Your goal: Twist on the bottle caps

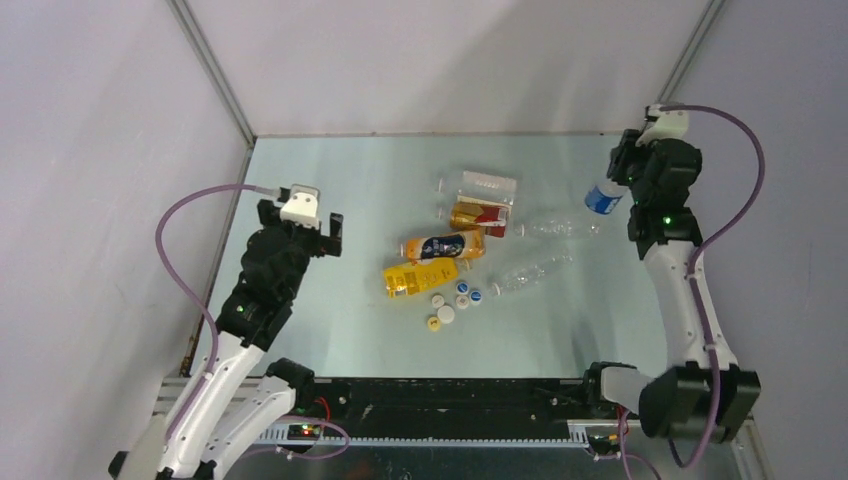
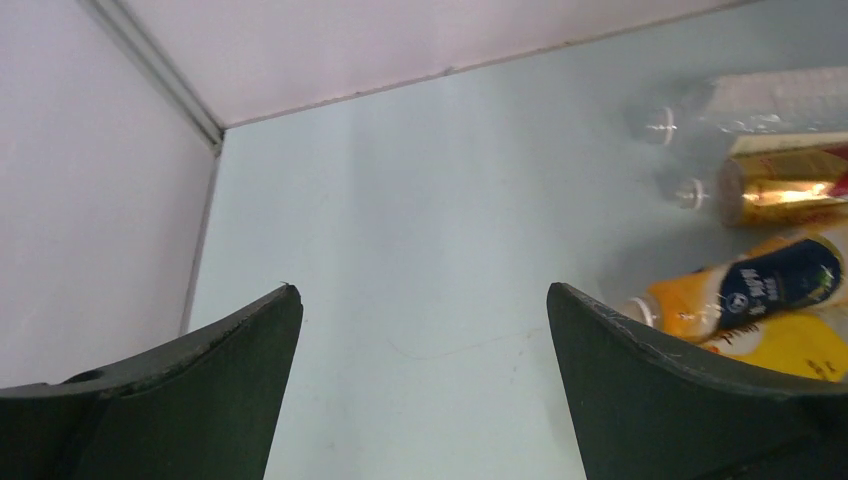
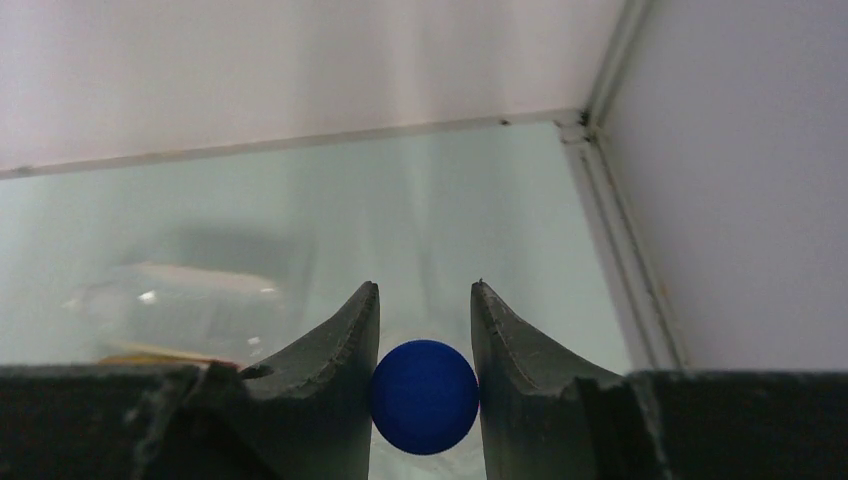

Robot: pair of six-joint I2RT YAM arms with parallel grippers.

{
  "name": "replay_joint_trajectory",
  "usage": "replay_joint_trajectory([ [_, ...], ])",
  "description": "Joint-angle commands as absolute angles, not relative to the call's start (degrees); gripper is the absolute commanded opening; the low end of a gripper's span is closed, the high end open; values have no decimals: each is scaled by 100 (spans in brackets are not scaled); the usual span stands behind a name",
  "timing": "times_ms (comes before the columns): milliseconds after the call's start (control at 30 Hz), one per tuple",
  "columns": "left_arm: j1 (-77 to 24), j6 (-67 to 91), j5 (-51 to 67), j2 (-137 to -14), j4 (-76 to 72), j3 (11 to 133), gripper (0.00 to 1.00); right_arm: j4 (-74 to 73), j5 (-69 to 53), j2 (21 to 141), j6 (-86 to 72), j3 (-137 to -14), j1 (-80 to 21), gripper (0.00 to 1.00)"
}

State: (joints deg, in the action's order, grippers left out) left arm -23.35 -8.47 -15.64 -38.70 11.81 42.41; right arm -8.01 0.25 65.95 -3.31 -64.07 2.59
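The table between the bottle and the nearest side is bare, so my right gripper will next move toward that side and down to stand the bottle there.
My right gripper (image 1: 622, 172) is shut on the blue cap (image 3: 424, 397) of a clear bottle with a blue label (image 1: 603, 198), held above the table at the far right. My left gripper (image 1: 302, 232) is open and empty at the left, its fingers (image 2: 240, 345) wide apart over bare table. Several bottles lie in the middle: a clear one (image 1: 482, 184), a gold-and-red one (image 1: 480, 217), an orange one with a dark-blue label (image 1: 445, 245), an orange-yellow one (image 1: 420, 277), and two clear ones (image 1: 563, 227) (image 1: 534, 270). Several loose caps (image 1: 446, 314) lie just in front of them.
The light table (image 1: 330, 330) is walled on the left, back and right. The back right corner (image 3: 580, 120) is close to my right gripper. The left wrist view shows the gold bottle (image 2: 790, 185) and the orange one (image 2: 760, 290) at its right edge.
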Motion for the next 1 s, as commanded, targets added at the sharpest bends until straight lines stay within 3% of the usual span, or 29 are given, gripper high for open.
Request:
replay_joint_trajectory([
  [0, -2071, -789, -1849, -3749, 989, 4246, 100, 367, 75, 7178, -232, -6537, 969, 0],
  [333, -2022, -857, -1915, -3681, 614, 3925, 100, 1571, -152, 8458, -19, -6496, 1610, 0],
  [633, -2004, -955, -1654, -3750, 684, 3946, 100, 1731, -206, 9091, -16, -6463, 1757, 0],
  [833, -1995, -986, -1596, -3776, 704, 3953, 100, 1572, -201, 9217, -18, -6462, 1783, 9],
  [967, -1995, -1002, -1529, -3779, 733, 3963, 100, 1441, -177, 9223, 131, -6462, 1784, 23],
])
